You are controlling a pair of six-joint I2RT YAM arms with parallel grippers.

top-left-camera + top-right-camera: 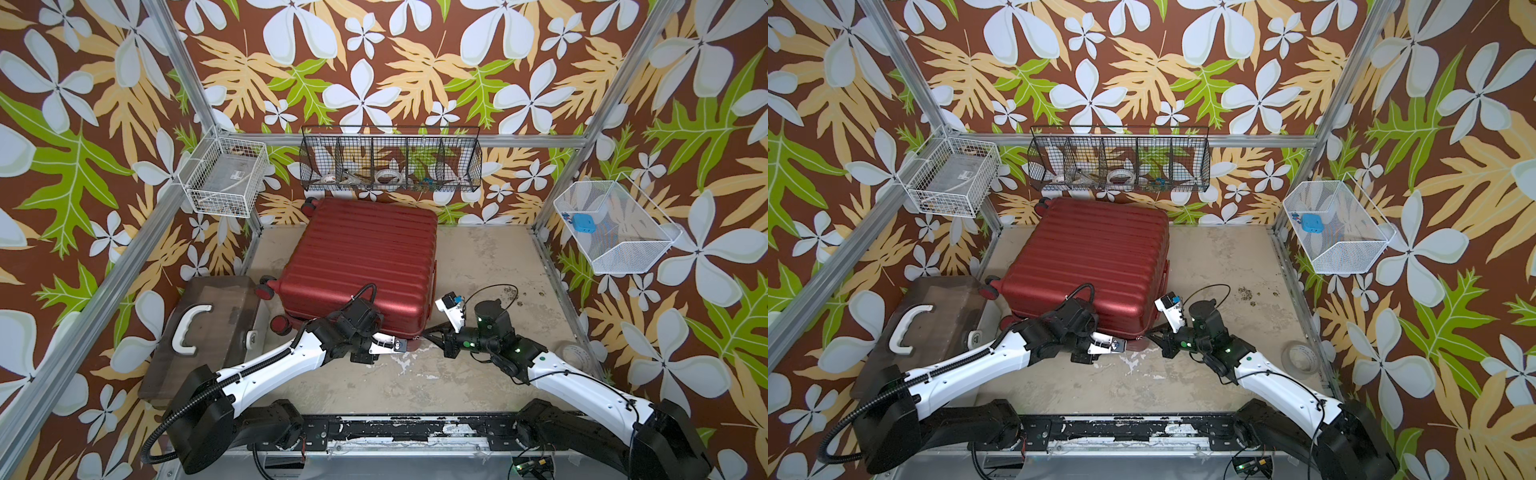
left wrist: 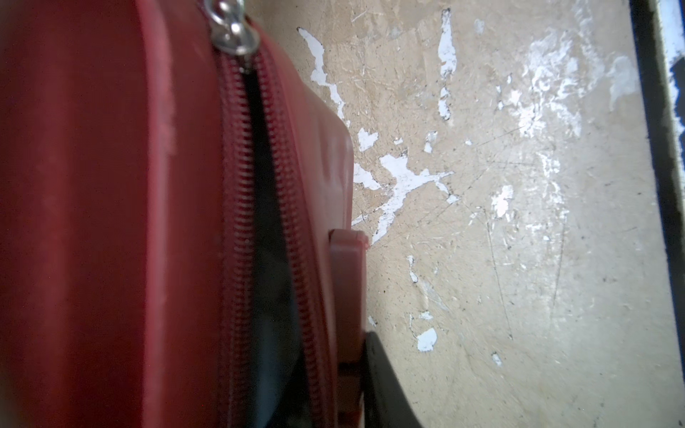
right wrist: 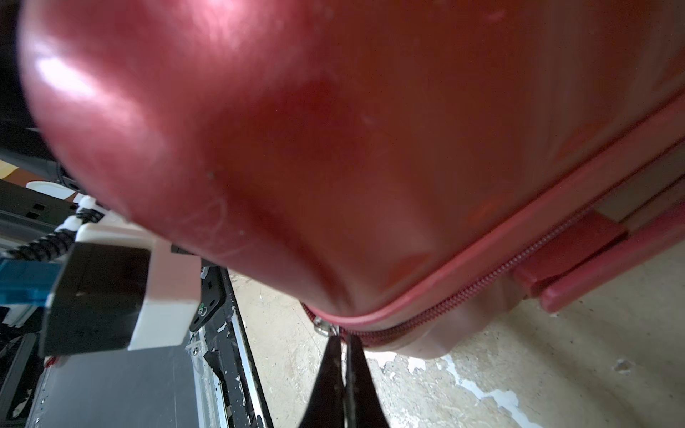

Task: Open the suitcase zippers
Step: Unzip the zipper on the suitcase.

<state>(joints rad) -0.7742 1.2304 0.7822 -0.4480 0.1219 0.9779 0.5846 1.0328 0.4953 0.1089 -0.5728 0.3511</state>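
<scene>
My right gripper pulls outward along the suitcase's handle side next and releases the pull tab at the far corner [image 1: 435, 214], since the closed zipper lies outward of it.
The dark-red ribbed suitcase [image 1: 361, 266] lies flat on the table in both top views, its wheels toward the left. Its zipper band [image 3: 482, 281] runs round the middle seam. My right gripper [image 3: 343, 335] is at the near right corner, shut on the metal pull tab below the slider [image 3: 322, 328]. The left wrist view shows the zipper [image 2: 259, 185] parted along the near side, up to that slider [image 2: 233, 33]. My left gripper [image 1: 405, 344] is at the near edge. One of its fingers [image 2: 385, 385] presses the lower shell by a red foot. The other seems to sit in the gap.
A brown box with a white handle [image 1: 199, 328] stands left of the suitcase, close to its wheels. A clear tape roll [image 1: 575, 353] lies at the right edge. Wire baskets [image 1: 390, 162] hang on the walls. A black rail [image 1: 415, 428] runs along the front.
</scene>
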